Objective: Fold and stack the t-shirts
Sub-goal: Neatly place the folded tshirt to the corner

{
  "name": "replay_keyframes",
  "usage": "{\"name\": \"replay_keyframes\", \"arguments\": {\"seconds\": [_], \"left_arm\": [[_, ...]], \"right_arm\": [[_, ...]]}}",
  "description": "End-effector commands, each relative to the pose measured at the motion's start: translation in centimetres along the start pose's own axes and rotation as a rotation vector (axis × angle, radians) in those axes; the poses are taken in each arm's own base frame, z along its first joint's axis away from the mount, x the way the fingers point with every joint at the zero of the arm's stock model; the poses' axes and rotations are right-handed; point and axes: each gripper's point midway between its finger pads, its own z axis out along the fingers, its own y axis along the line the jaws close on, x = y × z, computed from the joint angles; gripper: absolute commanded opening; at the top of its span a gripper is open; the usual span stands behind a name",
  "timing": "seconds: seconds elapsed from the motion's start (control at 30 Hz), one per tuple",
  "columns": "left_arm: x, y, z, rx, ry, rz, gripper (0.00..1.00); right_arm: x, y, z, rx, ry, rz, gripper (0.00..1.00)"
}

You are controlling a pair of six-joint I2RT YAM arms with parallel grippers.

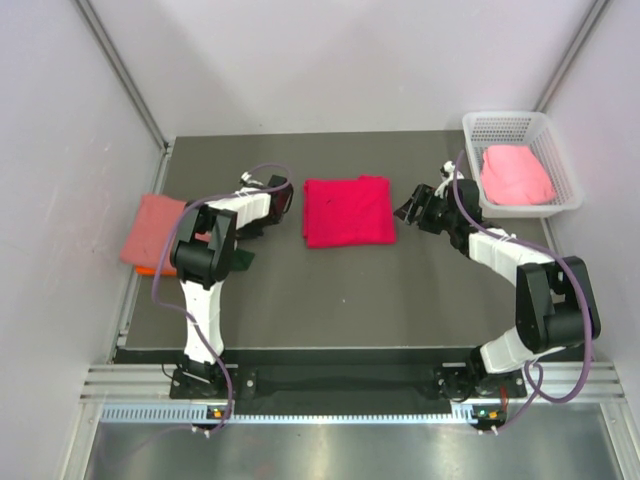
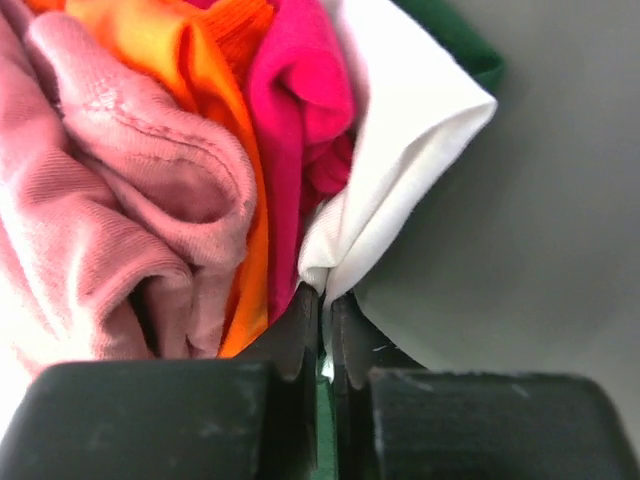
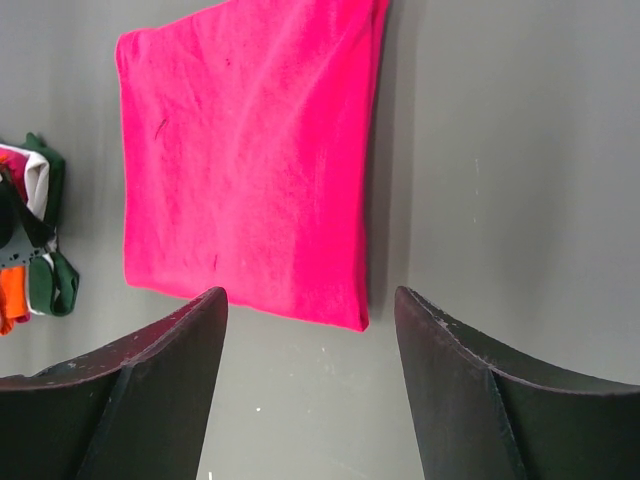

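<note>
The crimson-pink t-shirt's far corner nearest the basket is outward of and below my right gripper, so I need to lower the gripper's open fingers outward onto that corner next.
A crimson-pink t-shirt (image 1: 348, 211) (image 3: 250, 150) lies folded flat mid-table. My left gripper (image 2: 325, 295) is shut on the folded edge of a white cloth (image 2: 400, 130). That cloth sits in a bunch with dusty salmon (image 2: 120, 200), orange (image 2: 180, 60), crimson (image 2: 300, 100) and green (image 2: 460, 45) cloth. A salmon t-shirt (image 1: 152, 228) lies over an orange one (image 1: 148, 270) at the table's left edge. A light pink t-shirt (image 1: 515, 175) lies crumpled in the basket. My right gripper (image 1: 412, 208) (image 3: 310, 300) hangs open, empty, just right of the crimson shirt's near corner.
The white mesh basket (image 1: 560, 150) stands at the back right corner. A dark green scrap (image 1: 240, 262) shows beside the left arm. Grey walls and metal posts close in the table's sides and back.
</note>
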Motion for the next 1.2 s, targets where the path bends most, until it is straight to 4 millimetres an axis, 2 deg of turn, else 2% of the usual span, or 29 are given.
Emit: {"name": "replay_keyframes", "arguments": {"seconds": [0.0, 0.03, 0.13, 0.23, 0.33, 0.37, 0.43, 0.5, 0.63, 0.67, 0.7, 0.73, 0.8, 0.87, 0.9, 0.93, 0.97, 1.0, 1.03, 1.07, 1.1, 1.13, 1.17], "left_arm": [[0.1, -1.2, -1.7, 0.075, -0.003, -0.013, 0.00], [-0.3, -1.2, -2.6, 0.094, -0.028, -0.031, 0.00], [-1.0, -3.2, -5.6, 0.193, -0.075, -0.062, 0.00], [-1.8, -6.1, -8.8, 0.316, -0.104, -0.083, 0.00], [-2.5, -7.9, -10.5, 0.375, -0.112, -0.097, 0.00], [-3.4, -8.4, -11.5, 0.398, -0.129, -0.109, 0.00], [-3.5, -8.9, -11.9, 0.407, -0.111, -0.117, 0.01], [-4.5, -9.0, -12.8, 0.434, -0.119, -0.138, 0.10], [-5.2, -9.3, -15.4, 0.571, -0.128, -0.173, 0.39], [-5.4, -9.1, -16.0, 0.599, -0.135, -0.184, 0.52], [-6.1, -8.2, -17.4, 0.639, -0.163, -0.202, 0.60], [-5.8, -8.0, -17.7, 0.659, -0.168, -0.202, 0.70], [-6.7, -6.8, -19.7, 0.723, -0.213, -0.226, 0.77], [-6.6, -6.3, -20.6, 0.762, -0.229, -0.217, 0.80], [-7.0, -5.7, -21.3, 0.783, -0.249, -0.226, 0.86], [-7.2, -5.5, -21.8, 0.810, -0.267, -0.229, 0.97], [-7.0, -5.5, -21.4, 0.803, -0.260, -0.225, 0.98], [-7.4, -5.9, -22.2, 0.869, -0.271, -0.238, 0.99], [-7.3, -6.0, -20.9, 0.888, -0.246, -0.255, 0.99], [-7.2, -6.4, -20.7, 0.936, -0.216, -0.276, 0.99], [-7.9, -7.5, -21.6, 1.048, -0.214, -0.292, 0.99], [-7.7, -7.7, -20.2, 1.071, -0.184, -0.311, 0.98], [-7.6, -8.2, -20.1, 1.113, -0.164, -0.317, 0.97]], "right_arm": [[-1.2, 0.6, 0.0, -0.019, -0.051, -0.020, 0.68], [-1.2, 0.6, -0.1, -0.018, -0.053, -0.023, 0.68], [-1.2, 0.4, 0.0, -0.009, -0.054, -0.021, 0.68], [-0.9, 0.1, 0.2, -0.002, -0.044, -0.017, 0.68], [-0.9, 0.1, 0.3, 0.001, -0.045, -0.018, 0.67], [-0.8, 0.0, 0.3, 0.003, -0.042, -0.020, 0.68], [-0.9, -0.1, 0.2, 0.010, -0.048, -0.021, 0.68], [-0.9, -0.4, 0.2, 0.021, -0.048, -0.023, 0.68], [-0.9, -0.5, 0.3, 0.029, -0.044, -0.024, 0.69], [-0.9, -0.5, 0.3, 0.032, -0.045, -0.026, 0.71], [-0.8, -0.8, 0.3, 0.043, -0.043, -0.022, 0.72], [-0.9, -0.9, 0.3, 0.051, -0.045, -0.021, 0.74], [-0.9, -1.3, 0.3, 0.078, -0.045, -0.020, 0.78], [-1.0, -1.4, 0.4, 0.083, -0.041, -0.021, 0.82], [-0.9, -1.4, 0.5, 0.076, -0.030, -0.024, 0.82], [-0.8, -1.3, 0.8, 0.066, -0.009, -0.023, 0.84], [-1.2, -1.1, 0.8, 0.063, -0.014, -0.026, 0.84], [-0.7, -1.0, 1.1, 0.045, 0.015, -0.022, 0.84], [-0.6, -0.9, 1.4, 0.030, 0.027, -0.024, 0.84], [-1.1, -0.3, 1.8, 0.006, 0.027, -0.026, 0.84], [-0.3, -0.2, 2.5, -0.020, 0.070, -0.010, 0.83], [-0.1, -0.1, 2.9, -0.033, 0.085, -0.001, 0.83], [-0.7, 0.3, 3.4, -0.048, 0.088, 0.000, 0.82]]}}
